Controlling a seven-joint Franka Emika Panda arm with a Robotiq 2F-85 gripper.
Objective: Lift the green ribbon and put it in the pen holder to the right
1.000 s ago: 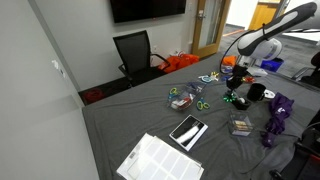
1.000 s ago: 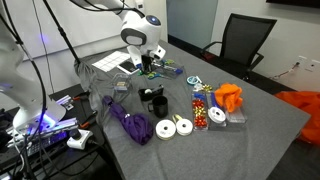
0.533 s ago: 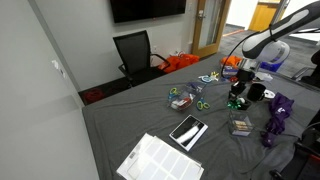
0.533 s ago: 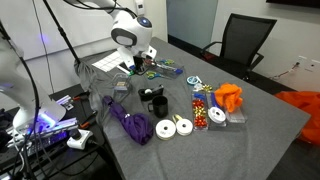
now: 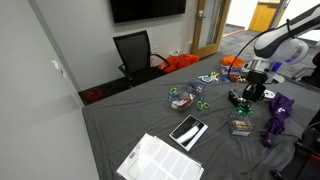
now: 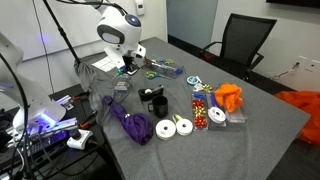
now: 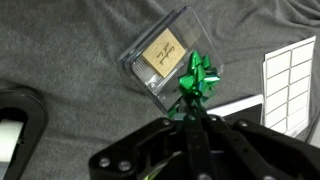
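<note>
The bare cloth by the purple bundle (image 7: 210,16) is back from my gripper, so I need to move my gripper back past the clear box (image 7: 152,58) next and let go of the green ribbon.
The green ribbon (image 7: 198,77) is a small shiny bow, pinched at its base by my gripper (image 7: 190,112), which is shut on it. I hold it above a clear plastic box (image 7: 152,58) with a card inside. The gripper shows in both exterior views (image 5: 246,97) (image 6: 128,68), lifted off the grey cloth. The pen holder (image 6: 151,96) is a small black cup on the table, apart from the gripper. It also shows in an exterior view (image 5: 258,92), and a black tape dispenser with a white roll seems to show at the wrist view's left edge (image 7: 14,112).
A purple cloth bundle (image 6: 128,122) lies near the table edge. White tape rolls (image 6: 174,127), a clear tray of red and gold gift bows and orange pieces (image 6: 230,96) lie beyond the cup. A tablet (image 5: 188,131) and a white label sheet (image 5: 158,160) lie on the cloth. A black chair (image 5: 134,53) stands behind.
My gripper has carried the ribbon a short way sideways over the table, to above the clear plastic box. Nothing else has moved.
</note>
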